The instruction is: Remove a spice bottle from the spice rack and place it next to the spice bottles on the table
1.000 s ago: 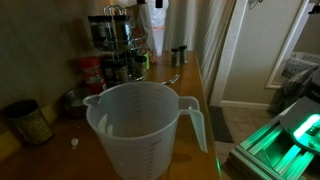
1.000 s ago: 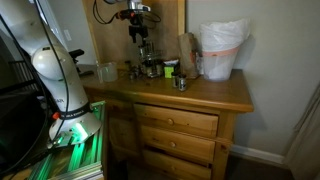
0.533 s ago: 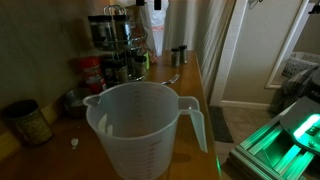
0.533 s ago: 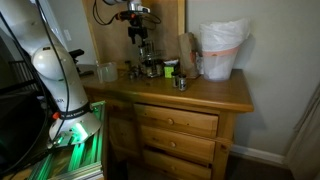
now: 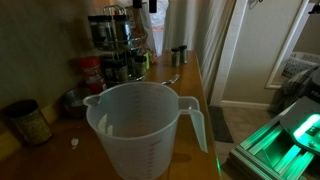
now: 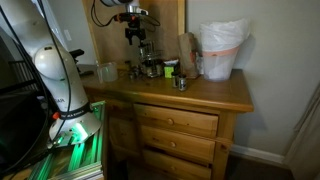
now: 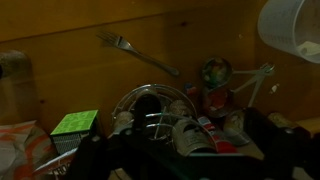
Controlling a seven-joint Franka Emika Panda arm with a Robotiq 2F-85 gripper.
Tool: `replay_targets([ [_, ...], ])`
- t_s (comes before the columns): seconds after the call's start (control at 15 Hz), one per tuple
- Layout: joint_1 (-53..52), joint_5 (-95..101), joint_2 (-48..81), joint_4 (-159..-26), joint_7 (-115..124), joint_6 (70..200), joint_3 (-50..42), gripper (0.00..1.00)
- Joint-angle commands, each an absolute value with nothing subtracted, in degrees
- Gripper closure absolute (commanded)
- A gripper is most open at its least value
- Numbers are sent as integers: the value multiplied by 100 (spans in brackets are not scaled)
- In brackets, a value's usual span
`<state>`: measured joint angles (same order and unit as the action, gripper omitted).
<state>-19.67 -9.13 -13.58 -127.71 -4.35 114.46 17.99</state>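
The cap of the upper level's spice bottle faces up. My gripper should next move down and outward over the spice rack, with its open fingers around the bottle.
The spice rack is a two-tier chrome wire carousel standing at the back of the table, ringed with small black-capped jars. In an exterior view the rack stands directly under my gripper, which hangs above its loop handle. The wrist view looks down on the rack and its jars, with my gripper open and its dark fingers empty at the bottom edge. The spice bottles stand on the table beside the rack; two spice bottles show near the front.
A big translucent measuring jug fills the foreground, also visible as the jug. A red-lidded container and an olive tin stand nearby. A fork lies on the wood. The arm's white base stands beside the dresser.
The gripper has shifted very slightly above the rack. Nothing else has moved.
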Motion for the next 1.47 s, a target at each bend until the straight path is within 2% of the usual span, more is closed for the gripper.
replay_targets([
  [0.0,-2059,-1099,-1172,-12614,-758,11619,1801,0],
  [0.53,-2080,-930,-600,-12504,-506,12436,1970,0],
  [1.4,-2076,-435,-213,-12271,-346,12667,2083,2],
])
